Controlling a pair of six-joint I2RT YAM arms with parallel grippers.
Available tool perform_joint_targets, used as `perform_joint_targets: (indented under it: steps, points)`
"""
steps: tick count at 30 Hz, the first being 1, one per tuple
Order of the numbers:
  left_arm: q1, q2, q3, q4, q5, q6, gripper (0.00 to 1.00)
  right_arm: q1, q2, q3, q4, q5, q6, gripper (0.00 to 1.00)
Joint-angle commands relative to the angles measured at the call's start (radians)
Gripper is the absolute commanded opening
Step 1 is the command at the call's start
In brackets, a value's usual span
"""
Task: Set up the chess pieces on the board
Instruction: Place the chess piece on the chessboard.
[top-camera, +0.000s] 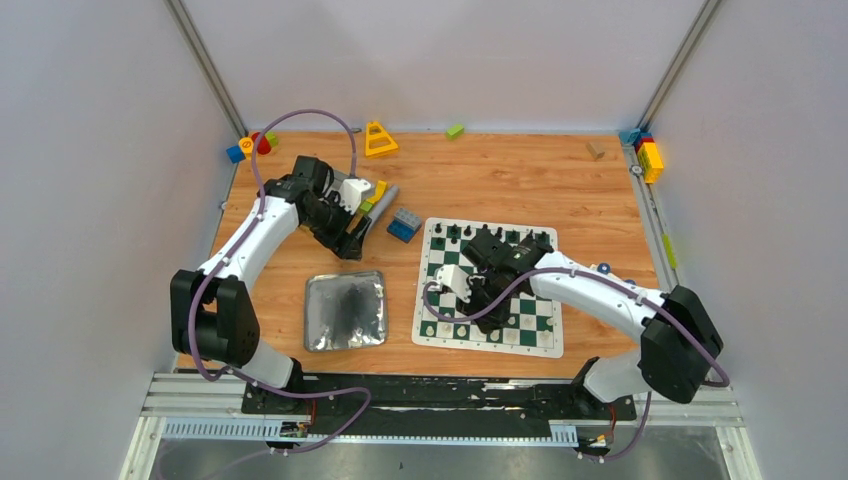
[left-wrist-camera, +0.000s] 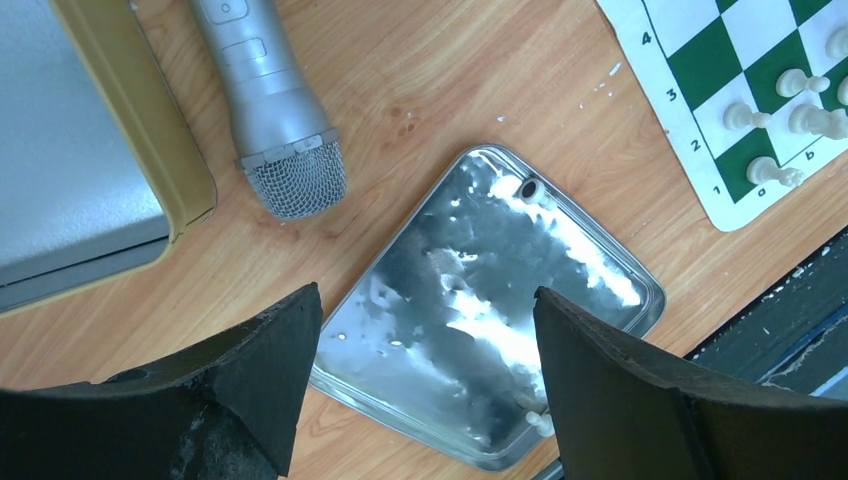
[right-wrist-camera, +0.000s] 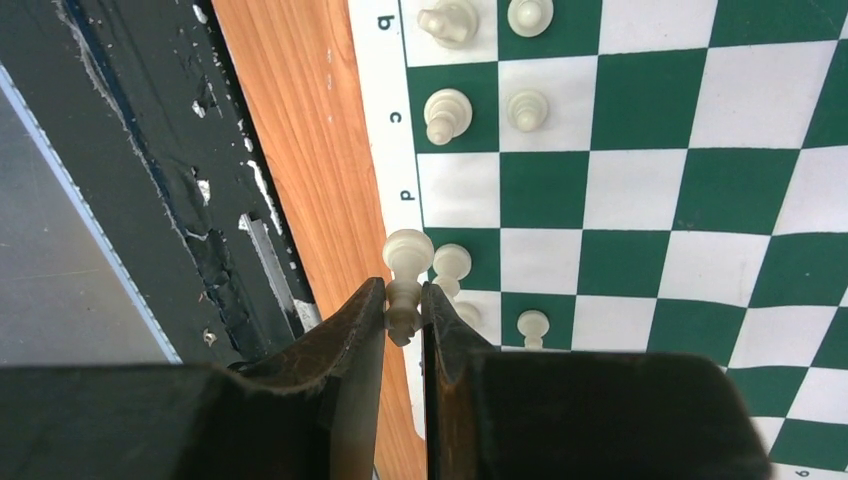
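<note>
Next, my right gripper moves down and toward the "d" mark, over the white square (top-camera: 478, 335) (right-wrist-camera: 459, 190) beside it, and releases the cream-white piece, because that square is empty.
The green and white board (top-camera: 545, 345) lies right of centre, with black pieces (top-camera: 512, 237) on its far row and white pieces (top-camera: 470, 330) near its front edge. My right gripper (right-wrist-camera: 403, 300) is shut on a cream-white chess piece (right-wrist-camera: 405, 282) and holds it above the board's near border by the "d" mark. Several white pieces (right-wrist-camera: 447, 112) stand on the board (right-wrist-camera: 640, 190) beside it. My left gripper (left-wrist-camera: 420, 340) is open and empty, above the silver tray (left-wrist-camera: 420, 330). Two small pieces (left-wrist-camera: 530, 188) lie in the tray. The board's corner (left-wrist-camera: 660, 90) shows white pieces (left-wrist-camera: 775, 172).
A grey microphone (left-wrist-camera: 268, 100) and a yellow-edged case (left-wrist-camera: 130, 120) lie behind the tray (top-camera: 345, 310). Coloured blocks (top-camera: 403, 226) and a yellow triangle (top-camera: 379, 139) sit at the back, more blocks (top-camera: 648, 157) at the right rail. The black base rail (right-wrist-camera: 170, 200) runs along the near edge.
</note>
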Motion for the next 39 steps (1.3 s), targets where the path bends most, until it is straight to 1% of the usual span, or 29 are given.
perform_joint_targets:
  steps: [1, 16, 39]
  points:
    - [-0.004, -0.02, -0.007, 0.019, 0.009, -0.012, 0.85, -0.005, 0.037, -0.001, 0.061, -0.004, -0.004, 0.01]
    - [-0.004, -0.035, -0.021, 0.029, 0.003, -0.01, 0.86, -0.007, 0.134, -0.003, 0.106, 0.024, -0.005, 0.02]
    - [-0.004, -0.026, -0.022, 0.026, 0.004, -0.006, 0.86, -0.005, 0.17, -0.015, 0.13, 0.042, 0.021, 0.06]
